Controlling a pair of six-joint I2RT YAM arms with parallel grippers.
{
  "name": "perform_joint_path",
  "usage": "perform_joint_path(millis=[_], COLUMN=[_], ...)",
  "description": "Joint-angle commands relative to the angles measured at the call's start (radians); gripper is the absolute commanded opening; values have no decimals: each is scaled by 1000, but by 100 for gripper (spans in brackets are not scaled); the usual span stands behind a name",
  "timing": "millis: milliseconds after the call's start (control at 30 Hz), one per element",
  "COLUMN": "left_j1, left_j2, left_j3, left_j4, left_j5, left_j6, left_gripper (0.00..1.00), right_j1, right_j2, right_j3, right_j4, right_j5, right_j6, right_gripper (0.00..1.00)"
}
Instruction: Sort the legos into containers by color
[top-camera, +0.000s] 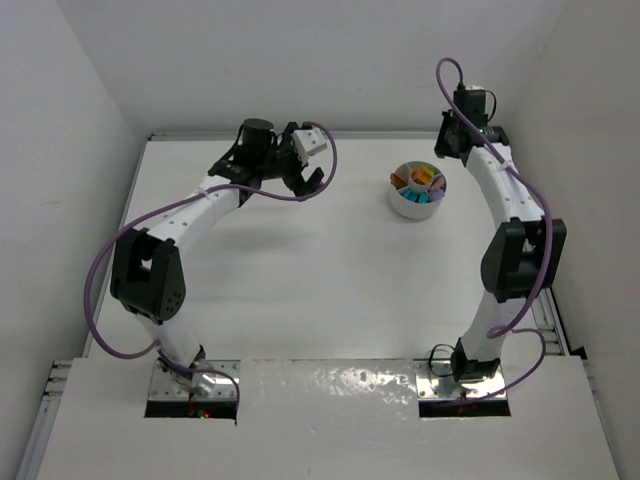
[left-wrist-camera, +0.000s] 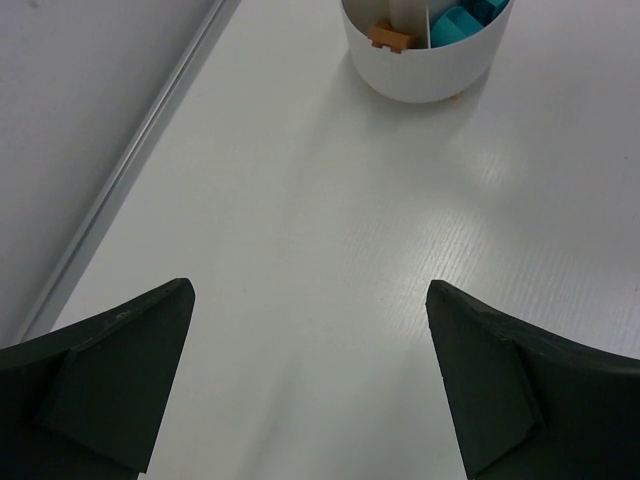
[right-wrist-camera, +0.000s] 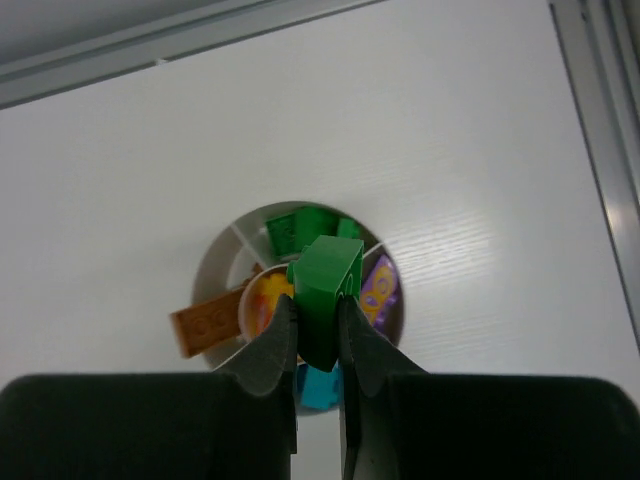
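Observation:
The right gripper moves down to the dish section below it next and releases the matching green lego inside, since that section holds green legos.
The white divided dish (top-camera: 418, 187) stands at the back right of the table. My right gripper (right-wrist-camera: 318, 318) hangs over it, shut on a green lego (right-wrist-camera: 326, 285) that sticks up between the fingers. Below it the dish (right-wrist-camera: 215, 268) holds green legos (right-wrist-camera: 298, 228), a purple one (right-wrist-camera: 381, 290), a brown plate (right-wrist-camera: 205, 324), a yellow-orange piece (right-wrist-camera: 264, 300) in the centre cup and a teal one (right-wrist-camera: 320, 386). My left gripper (top-camera: 307, 183) is open and empty over bare table, left of the dish. In the left wrist view the gripper (left-wrist-camera: 310, 292) faces the dish (left-wrist-camera: 420, 65), with an orange lego (left-wrist-camera: 390, 37) and a teal lego (left-wrist-camera: 460, 25) inside.
A raised rail (left-wrist-camera: 130, 170) runs along the table's back edge beside the left gripper. A grey rail (right-wrist-camera: 595, 130) edges the table on the right. White walls enclose the table on three sides.

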Motion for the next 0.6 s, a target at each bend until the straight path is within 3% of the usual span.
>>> perform_joint_path(millis=[0, 300, 567], left_j1=[-3, -3, -3], left_j2=[-56, -56, -46], left_j3=[-3, 4, 12], left_j4=[51, 31, 41], left_j5=[-22, -42, -51], left_j6=[-29, -18, -8], left_gripper=[100, 100, 100], right_j1=[-16, -33, -41], right_j2=[60, 201, 218], right_j3=[36, 168, 129], right_j4=[25, 35, 32], right_j5=[89, -11, -80], right_j6=[19, 72, 107], right_gripper=[0, 0, 0])
